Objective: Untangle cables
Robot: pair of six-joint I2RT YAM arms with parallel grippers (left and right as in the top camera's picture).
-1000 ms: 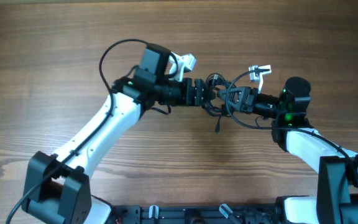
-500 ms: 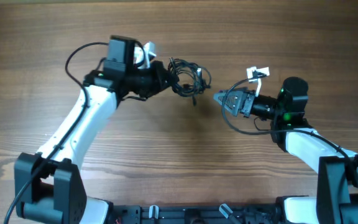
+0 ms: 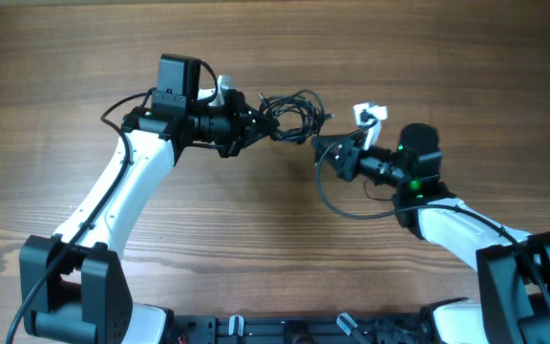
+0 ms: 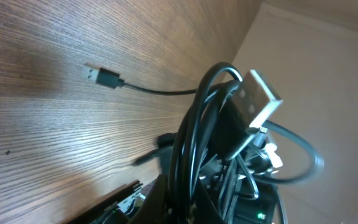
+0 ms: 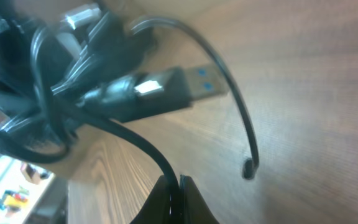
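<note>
The left gripper goes to the right in the overhead view and releases the bundle at the right gripper's fingers next, since they lie that way from it.
A tangle of black cables hangs off the table between the two arms. My left gripper is shut on the bundle, which fills the space between its fingers. A silver connector sticks out of the bundle. One black USB plug trails over the wood. My right gripper sits just right of the tangle, shut on a single black strand that runs up into the knot. A USB plug with a blue insert lies in the knot close to the right gripper.
The brown wooden table lies under everything. A black cable loop sags below the right arm. A white tag stands on the right wrist. The arm bases and a dark rail line the near edge.
The left arm pulled the bundle left, away from the right gripper. The right gripper moved left and down to the tangle, and stayed shut.
</note>
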